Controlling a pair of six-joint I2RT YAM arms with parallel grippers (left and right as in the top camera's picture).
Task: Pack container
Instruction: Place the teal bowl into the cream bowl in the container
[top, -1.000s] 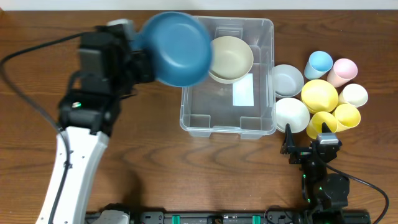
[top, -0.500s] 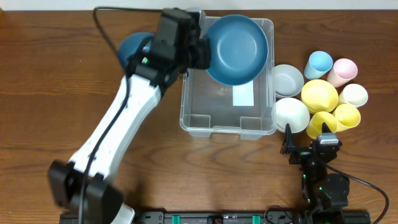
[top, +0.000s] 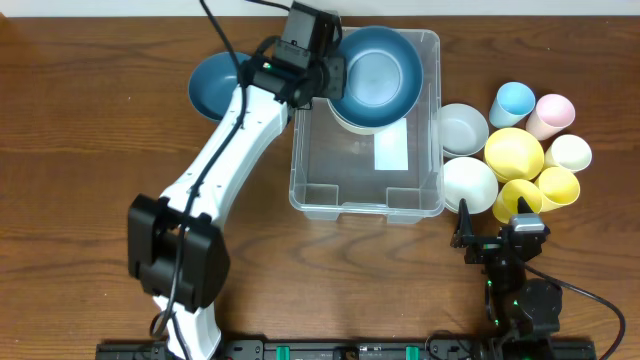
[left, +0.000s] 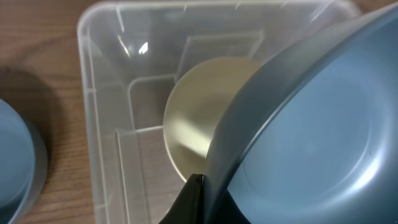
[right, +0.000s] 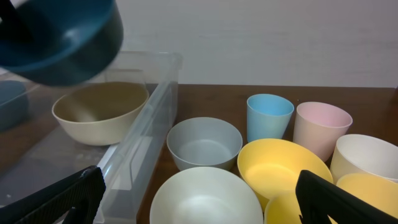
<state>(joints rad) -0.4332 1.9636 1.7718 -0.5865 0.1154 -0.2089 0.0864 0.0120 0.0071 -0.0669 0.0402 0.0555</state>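
I should next carry the dark blue bowl down into the cream bowl with my left gripper, and then I will let go of the dark blue bowl's rim.
The container (top: 340, 172), a large clear bin with a white label (top: 390, 152) on its bottom, stands at mid-table. A cream bowl (left: 199, 115) sits in its far end. My left gripper (top: 330, 76) is shut on the rim of a dark blue bowl (top: 378, 72), which hangs tilted over the cream bowl and hides most of it from above. In the left wrist view the gripper (left: 202, 186) pinches the blue bowl (left: 311, 137) at its edge. My right gripper (top: 495, 224) stands open at the near right, nothing between its fingers (right: 68, 199).
A second dark blue bowl (top: 213, 82) rests on the table left of the container. Right of it are a grey bowl (top: 462, 127), a white bowl (top: 468, 183), a yellow bowl (top: 514, 152) and several cups, among them blue (top: 515, 100) and pink (top: 552, 112).
My left arm has carried the blue bowl rightward from beside the container to above its far end, over the cream bowl. The right arm has stayed still.
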